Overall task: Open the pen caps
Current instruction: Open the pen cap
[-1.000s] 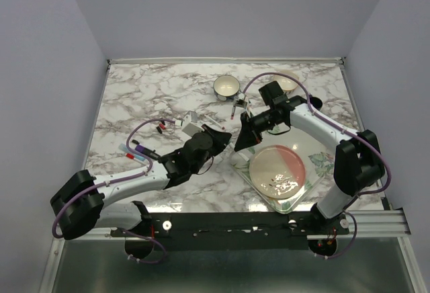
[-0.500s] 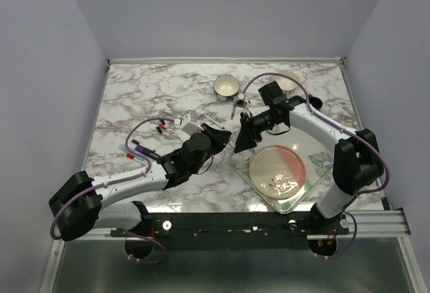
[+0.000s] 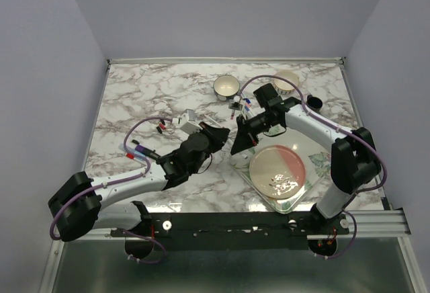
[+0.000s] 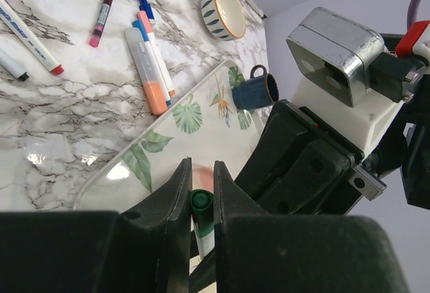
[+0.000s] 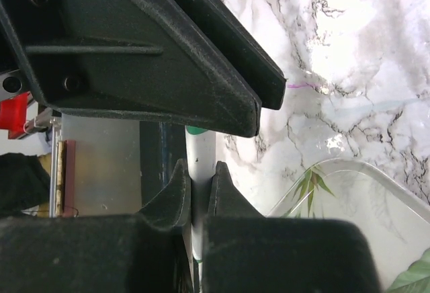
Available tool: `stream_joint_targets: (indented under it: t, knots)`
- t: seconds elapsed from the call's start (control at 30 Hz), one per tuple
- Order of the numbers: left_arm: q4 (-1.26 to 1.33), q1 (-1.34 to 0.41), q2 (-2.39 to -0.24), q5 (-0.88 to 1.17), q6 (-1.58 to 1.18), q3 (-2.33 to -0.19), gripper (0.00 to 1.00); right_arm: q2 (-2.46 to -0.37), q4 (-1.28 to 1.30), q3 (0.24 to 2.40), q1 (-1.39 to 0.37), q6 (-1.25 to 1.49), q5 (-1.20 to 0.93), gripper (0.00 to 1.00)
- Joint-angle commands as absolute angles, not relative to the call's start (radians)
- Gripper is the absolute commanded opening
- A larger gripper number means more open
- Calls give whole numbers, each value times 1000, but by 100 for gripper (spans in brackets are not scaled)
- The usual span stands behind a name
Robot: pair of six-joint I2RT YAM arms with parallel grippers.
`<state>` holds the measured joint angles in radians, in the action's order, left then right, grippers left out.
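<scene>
My left gripper draws away from the pen's body [image 5: 200, 150] next, to the left in the overhead view. It then goes down beside the red and black caps, since caps lie there.
A white-barrelled pen with a green pen cap [image 4: 201, 204] is held in the air between both grippers, near the left corner of the tray. My left gripper [image 4: 201, 172] [image 3: 219, 134] is shut on the green cap. The right gripper [image 5: 199, 169] [image 3: 239, 142] is shut on the pen's white barrel [image 5: 200, 150], just below the left gripper's fingers [image 5: 154, 58]. More pens lie on the marble: a red one [image 4: 102, 14], a blue-capped one [image 4: 142, 4] and an orange-ended marker [image 4: 149, 71].
A glass tray [image 3: 295, 202] with a leaf pattern carries a pink plate [image 3: 277, 170] at the near right. A patterned bowl [image 3: 226, 87], a second bowl [image 3: 287, 79] and a dark mug [image 3: 314, 103] stand at the back. Loose pens [image 3: 164, 126] lie left of the left arm.
The right gripper has shifted left toward the left gripper, opened briefly and shut on the pen's barrel. The left gripper has kept its hold on the green cap.
</scene>
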<state>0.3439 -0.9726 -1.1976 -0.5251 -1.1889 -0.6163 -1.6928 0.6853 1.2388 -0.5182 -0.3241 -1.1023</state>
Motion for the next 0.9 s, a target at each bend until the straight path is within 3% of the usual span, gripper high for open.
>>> stream_joint_targets:
  t: [0.0,0.87]
  knots:
    - [370,-960,-1143,-615,-1135,-603,0,-1717,703,1269,-540,-314,-1065,1]
    - [117,-560,-897,-589,-1060,-529,0,-1755,744,1295,-614,-344,-934,1]
